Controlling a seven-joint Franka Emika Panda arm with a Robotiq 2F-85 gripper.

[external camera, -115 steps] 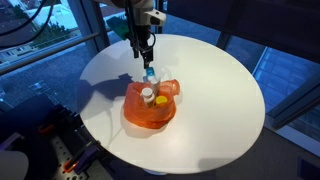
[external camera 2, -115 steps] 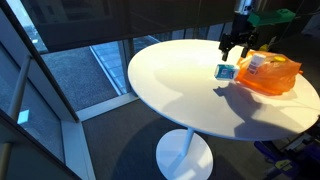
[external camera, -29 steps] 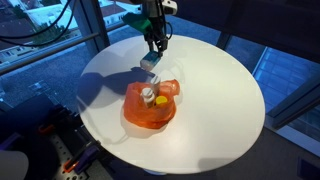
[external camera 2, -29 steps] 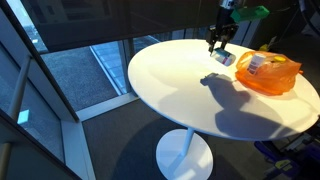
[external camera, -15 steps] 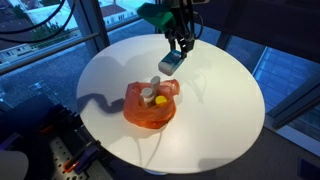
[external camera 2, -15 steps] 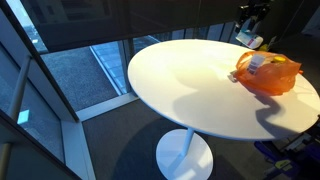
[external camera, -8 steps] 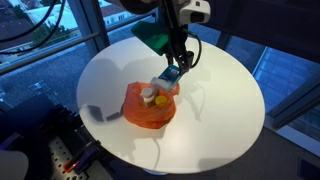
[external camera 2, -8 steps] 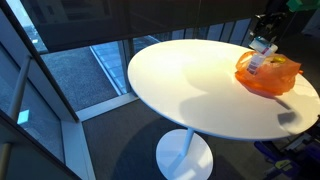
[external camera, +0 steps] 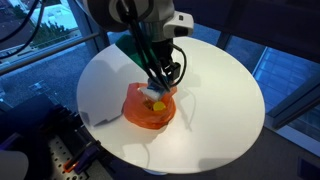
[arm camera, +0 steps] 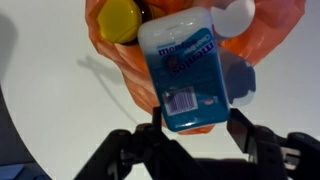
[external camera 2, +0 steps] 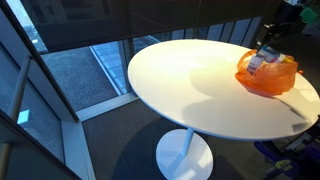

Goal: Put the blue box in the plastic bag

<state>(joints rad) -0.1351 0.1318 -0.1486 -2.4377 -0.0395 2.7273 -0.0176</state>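
Note:
The loose end of the blue box (arm camera: 190,75) already points between the caps, so my gripper should next move just a little over the opening of the orange bag and let go of the box.
The blue box (arm camera: 190,75) has a white label and a barcode, and my gripper (arm camera: 197,122) is shut on its lower end, one dark finger on each side. It hangs right over the mouth of the orange plastic bag (arm camera: 150,80). In both exterior views the gripper (external camera: 158,86) (external camera 2: 268,50) reaches down onto the top of the bag (external camera: 146,112) (external camera 2: 268,76), which lies on the round white table (external camera: 220,90). The box shows at the top of the bag in those views.
Inside the bag lie a yellow-capped item (arm camera: 120,18) and a white-capped item (arm camera: 235,15). The table (external camera 2: 190,90) stands on a single pedestal, with glass walls and dark floor around it. Cables and equipment sit low beside the table (external camera: 60,150).
The gripper took the blue box off the table, lifted it, carried it across and lowered it. It has moved from just above the bag's edge to over the bag's mouth.

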